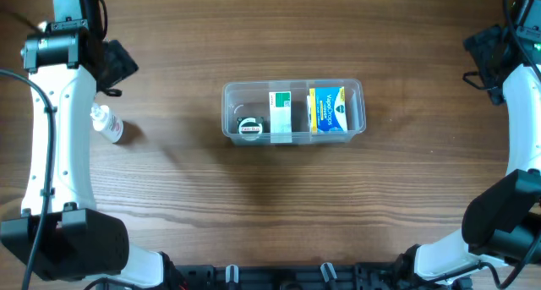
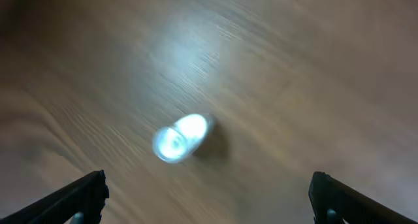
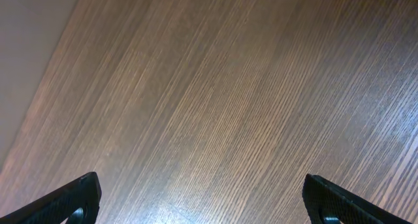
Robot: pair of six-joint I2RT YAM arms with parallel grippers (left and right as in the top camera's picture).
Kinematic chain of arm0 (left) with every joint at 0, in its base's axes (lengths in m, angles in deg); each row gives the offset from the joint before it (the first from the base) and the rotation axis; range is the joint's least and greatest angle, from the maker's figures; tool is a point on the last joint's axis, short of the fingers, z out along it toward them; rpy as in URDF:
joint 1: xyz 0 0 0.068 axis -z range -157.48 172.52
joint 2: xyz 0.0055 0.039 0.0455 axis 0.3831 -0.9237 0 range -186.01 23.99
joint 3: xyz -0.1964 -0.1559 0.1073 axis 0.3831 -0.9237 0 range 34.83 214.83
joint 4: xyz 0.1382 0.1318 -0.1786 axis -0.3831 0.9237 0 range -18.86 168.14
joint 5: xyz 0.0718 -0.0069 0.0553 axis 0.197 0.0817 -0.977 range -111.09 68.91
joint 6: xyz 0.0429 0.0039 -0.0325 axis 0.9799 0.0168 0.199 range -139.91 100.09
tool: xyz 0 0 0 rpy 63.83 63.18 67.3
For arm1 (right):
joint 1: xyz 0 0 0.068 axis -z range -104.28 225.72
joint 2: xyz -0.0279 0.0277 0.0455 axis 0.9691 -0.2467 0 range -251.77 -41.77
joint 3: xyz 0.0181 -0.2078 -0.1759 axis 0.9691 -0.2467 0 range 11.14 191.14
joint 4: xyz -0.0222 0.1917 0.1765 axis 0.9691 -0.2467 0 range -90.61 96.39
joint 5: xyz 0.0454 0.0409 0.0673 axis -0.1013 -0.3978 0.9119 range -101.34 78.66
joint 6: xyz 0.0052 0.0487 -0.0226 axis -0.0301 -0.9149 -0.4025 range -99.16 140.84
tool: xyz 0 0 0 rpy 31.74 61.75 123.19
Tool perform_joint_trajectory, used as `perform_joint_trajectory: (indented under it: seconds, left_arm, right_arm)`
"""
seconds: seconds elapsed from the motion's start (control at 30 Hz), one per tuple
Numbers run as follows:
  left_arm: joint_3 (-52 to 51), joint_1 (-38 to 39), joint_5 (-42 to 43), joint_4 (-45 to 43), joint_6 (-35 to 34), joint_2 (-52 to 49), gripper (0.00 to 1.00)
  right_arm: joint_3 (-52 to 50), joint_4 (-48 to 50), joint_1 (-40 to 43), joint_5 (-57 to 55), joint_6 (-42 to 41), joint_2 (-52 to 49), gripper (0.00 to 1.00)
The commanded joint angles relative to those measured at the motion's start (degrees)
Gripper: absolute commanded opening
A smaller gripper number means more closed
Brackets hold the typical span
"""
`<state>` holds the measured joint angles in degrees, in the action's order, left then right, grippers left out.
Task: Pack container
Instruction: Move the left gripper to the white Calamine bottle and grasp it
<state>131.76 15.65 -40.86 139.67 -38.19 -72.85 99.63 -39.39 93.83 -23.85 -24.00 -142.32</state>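
My left gripper moves back and down next, turning so its open fingers straddle the bottle's end with the cap (image 1: 100,112) (image 2: 171,145), since the bottle slants across the left wrist view.
The clear plastic container (image 1: 292,111) sits at the table's middle. It holds a small round tin (image 1: 250,128), a white and green box (image 1: 281,114) and a blue and yellow box (image 1: 329,109). A small white bottle (image 1: 107,123) stands upright on the table at the left; it shows blurred in the left wrist view (image 2: 181,137). My left gripper (image 2: 208,198) is open and empty above the table, just short of the bottle; in the overhead view it is at the far left (image 1: 118,63). My right gripper (image 3: 204,201) is open and empty over bare wood at the far right (image 1: 483,57).
The table's edge shows at the upper left of the right wrist view (image 3: 26,61). Black cables run along the left arm (image 1: 34,121).
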Motion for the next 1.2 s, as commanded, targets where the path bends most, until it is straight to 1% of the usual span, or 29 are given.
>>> perform_joint_trajectory:
  seconds: [0.0, 0.07, 0.1, 0.27, 0.33, 0.5, 0.6, 0.8, 1.17]
  left_arm:
    - [0.9, -0.2, -2.4, -0.7, 28.9, 0.7, 1.00]
    - [0.9, -1.0, 4.5, -0.7, 32.9, 0.4, 1.00]
    - [0.7, -1.7, 5.9, -0.8, 32.9, -0.1, 1.00]
    - [0.4, -6.8, 5.9, -0.6, 33.1, -3.8, 0.99]
    - [0.4, -7.9, 8.3, -0.6, 34.9, -5.8, 0.98]
    - [0.4, -8.7, 9.0, -0.6, 36.2, -11.9, 0.98]
    - [0.4, -9.9, 12.6, -0.1, 39.0, -13.9, 0.95]
    - [0.4, -10.9, 12.7, 3.4, 39.1, -16.2, 0.95]
    - [-2.6, -11.0, 12.9, 2.2, 39.3, -16.5, 0.96]
  right_arm:
    - [-0.2, 0.1, -0.1, -1.0, -0.5, -0.5, 1.00]
    - [-0.2, 0.1, -0.1, -1.0, -0.5, -0.5, 1.00]
    - [-0.2, 0.1, -0.1, -1.0, -0.5, -0.5, 1.00]
    - [-0.2, 0.1, -0.1, -1.0, -0.5, -0.5, 1.00]
    - [-0.2, 0.1, -0.1, -1.0, -0.5, -0.5, 1.00]
    - [-0.2, 0.1, -0.1, -1.0, -0.5, -0.5, 1.00]
    - [-0.2, 0.1, -0.1, -1.0, -0.5, -0.5, 1.00]
    - [-0.2, 0.1, -0.1, -1.0, -0.5, -0.5, 1.00]
    - [-0.2, 0.1, -0.1, -1.0, -0.5, -0.5, 1.00]
